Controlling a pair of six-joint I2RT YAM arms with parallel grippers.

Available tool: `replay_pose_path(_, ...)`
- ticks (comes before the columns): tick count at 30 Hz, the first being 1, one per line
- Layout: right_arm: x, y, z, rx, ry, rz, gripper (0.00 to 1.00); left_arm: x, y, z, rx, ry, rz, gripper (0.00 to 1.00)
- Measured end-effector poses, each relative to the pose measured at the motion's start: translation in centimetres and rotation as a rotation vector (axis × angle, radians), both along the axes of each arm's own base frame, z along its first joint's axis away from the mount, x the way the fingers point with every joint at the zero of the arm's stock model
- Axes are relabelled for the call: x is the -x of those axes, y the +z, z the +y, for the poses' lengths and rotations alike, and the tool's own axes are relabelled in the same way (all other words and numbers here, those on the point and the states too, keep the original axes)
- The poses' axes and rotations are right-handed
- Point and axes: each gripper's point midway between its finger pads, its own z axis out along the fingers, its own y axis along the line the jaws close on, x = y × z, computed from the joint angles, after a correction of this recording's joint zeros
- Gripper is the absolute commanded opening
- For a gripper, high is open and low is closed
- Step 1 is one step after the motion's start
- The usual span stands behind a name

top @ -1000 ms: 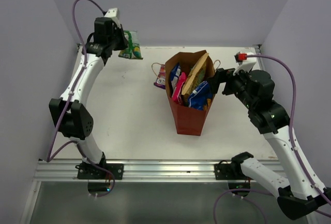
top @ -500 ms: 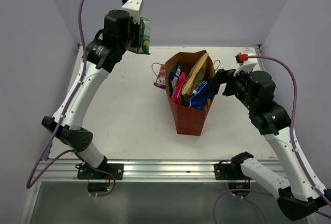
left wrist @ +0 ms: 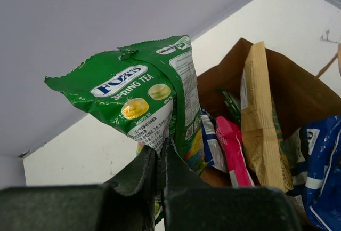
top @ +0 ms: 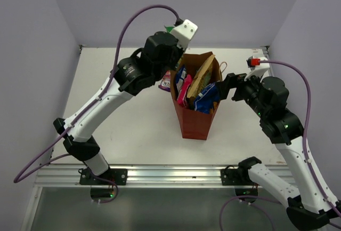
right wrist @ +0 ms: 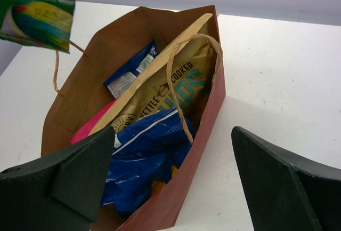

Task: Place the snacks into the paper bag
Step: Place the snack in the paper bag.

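The left gripper moves the green snack packet over the bag's opening next, then lowers it inside beside the pink packet.
My left gripper [left wrist: 159, 152] is shut on the lower edge of a green snack packet [left wrist: 144, 89], held upright in the air by the back left rim of the paper bag [top: 194, 120]. The red-brown bag stands open with a tan chips packet [right wrist: 170, 89], a blue packet [right wrist: 149, 159], a pink one [right wrist: 88, 127] and a blue-and-white one [right wrist: 130, 73] inside. A purple candy packet [top: 165, 81] lies on the table left of the bag, partly under my left arm. My right gripper [top: 228, 84] is open beside the bag's right rim, holding nothing.
The bag's twine handles [right wrist: 178, 76] stick out past its left and right rims. Lilac walls [top: 32, 39] close in the white table [top: 138, 124] on three sides. An aluminium rail [top: 170, 173] runs along the near edge.
My left arm has swung from the back left corner to the right, carrying the green packet up to the bag's rim. The right gripper has barely moved.
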Motion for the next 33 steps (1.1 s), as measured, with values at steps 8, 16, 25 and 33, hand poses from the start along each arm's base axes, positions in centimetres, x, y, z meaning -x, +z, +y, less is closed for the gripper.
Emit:
replay_pose_path(8, 0.0, 0.0, 0.0, 0.0, 0.0, 0.0, 0.95, 0.4, -4.0, -3.0, -0.115, -0.056, 0.064, 0.0)
replay_pose_path(16, 0.0, 0.0, 0.0, 0.0, 0.0, 0.001, 0.95, -0.2, -9.7, -5.1, -0.226, -0.103, 0.179, 0.0)
replay_pose_path(25, 0.0, -0.4, 0.0, 0.003, 0.001, 0.009, 0.95, -0.7, -15.2, -7.0, -0.308, -0.134, 0.282, 0.01)
replay_pose_path(33, 0.0, -0.8, 0.0, 0.007, 0.0, 0.016, 0.95, -1.9, -16.8, -9.0, -0.245, -0.094, 0.318, 0.04)
